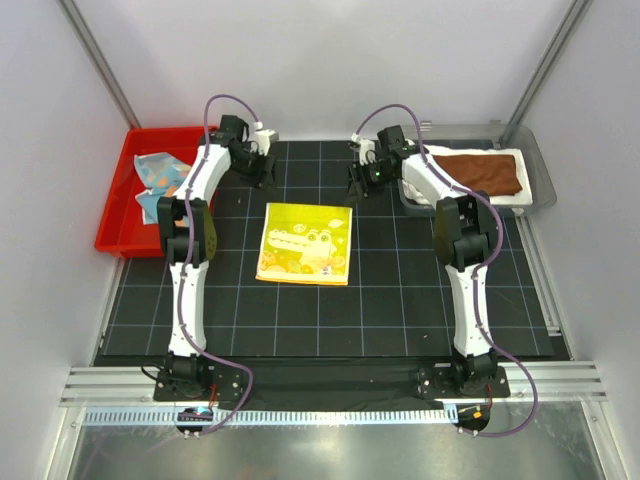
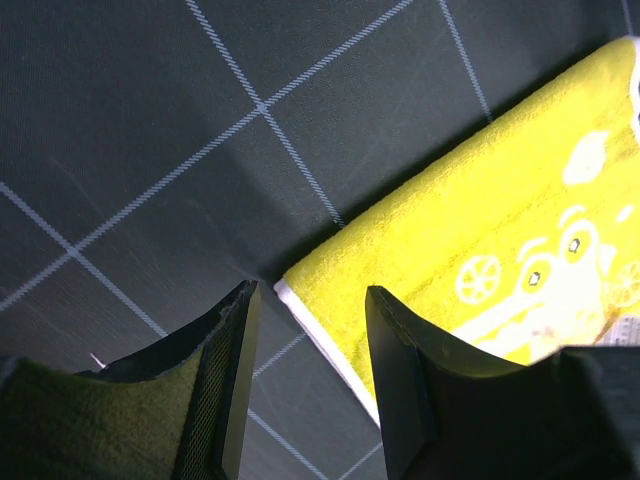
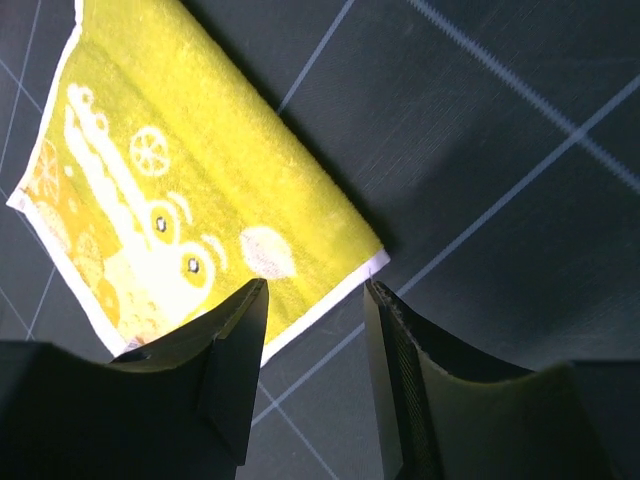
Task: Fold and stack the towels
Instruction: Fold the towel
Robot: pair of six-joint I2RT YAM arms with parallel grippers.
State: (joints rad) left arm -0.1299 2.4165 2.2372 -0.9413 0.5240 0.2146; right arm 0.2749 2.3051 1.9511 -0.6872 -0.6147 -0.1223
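I will next lower my left gripper onto the yellow towel's far corner [image 1: 270, 206] [image 2: 289, 286] nearest the red bin, because that corner is below the gripper, between its fingers.
The yellow towel with white cartoon print [image 1: 306, 243] lies folded flat on the black mat. My left gripper [image 1: 264, 170] is open and empty above its far left corner [image 2: 290, 290]. My right gripper [image 1: 358, 180] is open and empty above its far right corner [image 3: 375, 258]. The rust-brown towel [image 1: 483, 172] lies on the white towel [image 1: 470, 196] in the clear bin at right. The light blue towel with orange spots [image 1: 160, 180] lies crumpled in the red bin.
The red bin [image 1: 115, 215] stands at the mat's left edge and the clear bin [image 1: 540, 175] at the far right. The black gridded mat [image 1: 400, 300] covers the table. White walls and metal posts enclose the area.
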